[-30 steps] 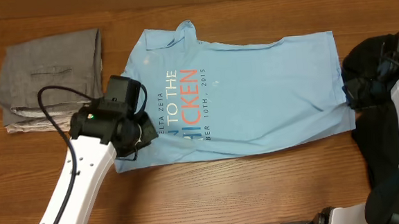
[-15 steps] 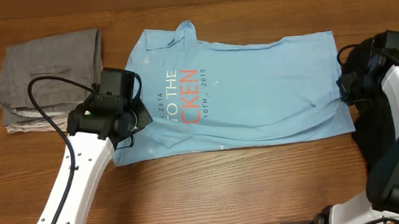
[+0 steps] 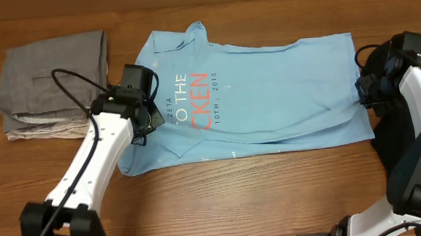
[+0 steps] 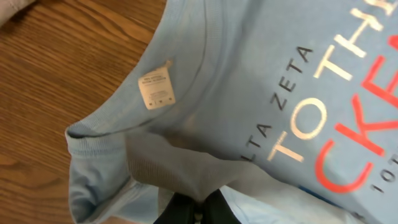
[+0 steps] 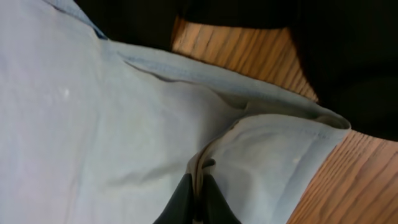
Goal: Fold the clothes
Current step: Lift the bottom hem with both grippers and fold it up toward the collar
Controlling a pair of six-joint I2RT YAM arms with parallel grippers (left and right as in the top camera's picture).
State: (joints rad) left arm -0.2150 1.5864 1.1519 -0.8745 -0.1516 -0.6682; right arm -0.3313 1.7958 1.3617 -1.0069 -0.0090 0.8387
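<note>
The neck label (image 4: 155, 91) is farther outward than the raised fold in my left gripper, so I should next carry the fold outward toward it and let go.
The light blue T-shirt (image 3: 267, 85) with white and red-orange lettering lies spread across the middle of the table. My left gripper (image 3: 150, 120) is shut on the shirt's fabric near the collar side. In the left wrist view its tips (image 4: 199, 210) pinch a raised fold of shirt (image 4: 249, 74) below the neck label (image 4: 155, 91). My right gripper (image 3: 363, 94) is shut on the shirt's hem at the right end. The right wrist view shows a doubled hem (image 5: 273, 143) clamped in that gripper (image 5: 198, 194). The black garment (image 3: 383, 148) lies bunched at the right, partly under my right arm.
Folded grey trousers (image 3: 54, 69) sit at the back left on a beige garment (image 3: 32, 131). The left arm's black cable (image 3: 69, 77) loops over them. Bare wood shows along the front edge (image 3: 259, 195). Black fabric (image 5: 354, 68) lies close beside the shirt's hem.
Both grippers have carried the shirt's near edge away from the front of the table, doubling a strip over the lettering. The left gripper moved toward the back and slightly right.
</note>
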